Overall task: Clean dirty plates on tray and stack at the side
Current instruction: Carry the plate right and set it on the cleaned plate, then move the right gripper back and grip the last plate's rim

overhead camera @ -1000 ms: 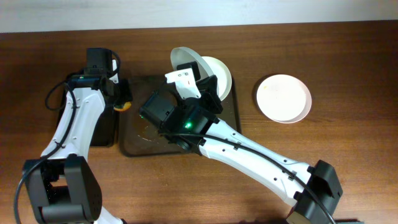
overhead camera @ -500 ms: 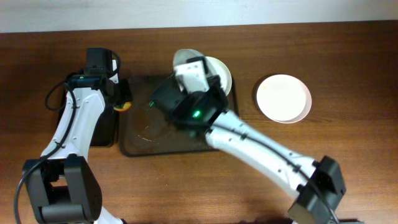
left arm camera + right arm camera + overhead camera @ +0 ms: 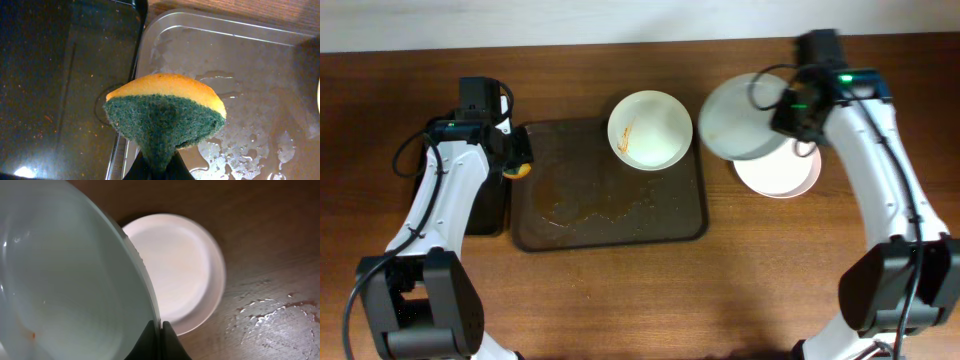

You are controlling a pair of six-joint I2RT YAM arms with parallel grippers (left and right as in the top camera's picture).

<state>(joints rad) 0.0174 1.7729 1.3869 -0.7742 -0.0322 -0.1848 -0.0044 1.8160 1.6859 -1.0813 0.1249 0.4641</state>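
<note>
The wiped plate [image 3: 740, 118] goes down and back with my right gripper next, for release onto the clean white plate [image 3: 780, 175], since that lies below it, nearer my base.
The dark brown tray [image 3: 570, 225] lies mid-table, wet with smears. One white plate [image 3: 650, 130] streaked with orange sauce sits at its far right corner. My right gripper [image 3: 793, 112] is shut on the rim of a wiped white plate [image 3: 740, 118], held in the air just left of and partly over a clean white plate [image 3: 780, 175] on the table; in the right wrist view the held plate [image 3: 65, 280] fills the left and the resting plate [image 3: 177, 265] lies beyond. My left gripper [image 3: 159, 165] is shut on an orange and green sponge [image 3: 165, 115] over the tray's left rim [image 3: 145, 55].
A smaller black tray [image 3: 490, 200] lies left of the brown tray, also seen in the left wrist view [image 3: 60, 75]. Water drops spot the wood [image 3: 270, 315] near the resting plate. The left arm [image 3: 440, 200] stretches over the black tray.
My right arm has lowered the held plate and swung it right, from above the tray to beside the plate on the table. The left arm has not moved.
</note>
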